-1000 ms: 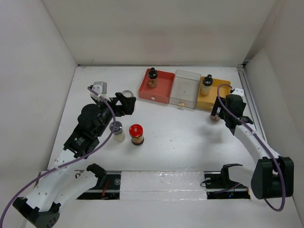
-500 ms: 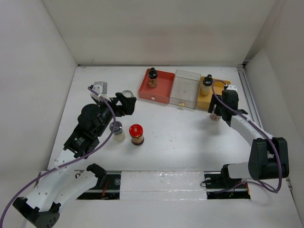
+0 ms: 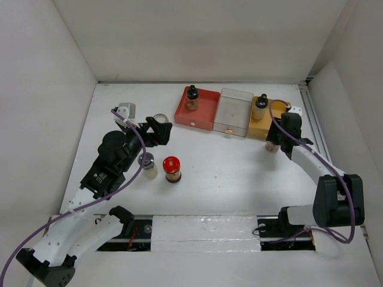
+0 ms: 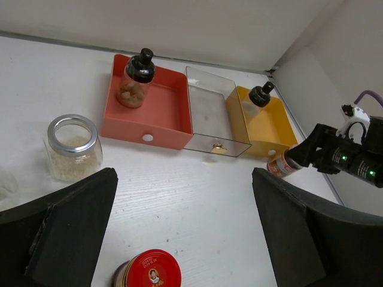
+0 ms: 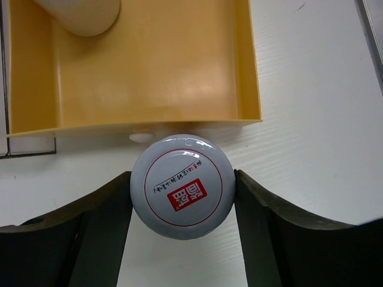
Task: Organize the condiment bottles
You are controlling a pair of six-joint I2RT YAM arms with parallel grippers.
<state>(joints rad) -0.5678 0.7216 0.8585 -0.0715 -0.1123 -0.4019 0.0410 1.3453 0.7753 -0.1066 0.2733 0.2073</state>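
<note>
I will lift my right gripper over the yellow tray's front side, move it outward, and lower it beside the black-capped bottle, where the tray's bottom is empty.
My right gripper is shut on a white-lidded jar, just in front of the yellow tray's front wall. This jar also shows in the top view and, tilted, in the left wrist view. My left gripper is open and empty above a red-capped dark jar, which also shows in the top view. A silver-lidded clear jar stands to its left. A grey-lidded jar stands beside the red-capped one. One black-capped amber bottle stands in the red tray, another in the yellow tray.
The red tray, the clear grey tray and the yellow tray stand side by side at the back. White walls close the table on three sides. A rail runs along the right edge.
My right wrist has swung back toward the yellow tray, and the gripper has closed on the white-lidded jar, which stays at about the same spot. The left arm has not moved.
</note>
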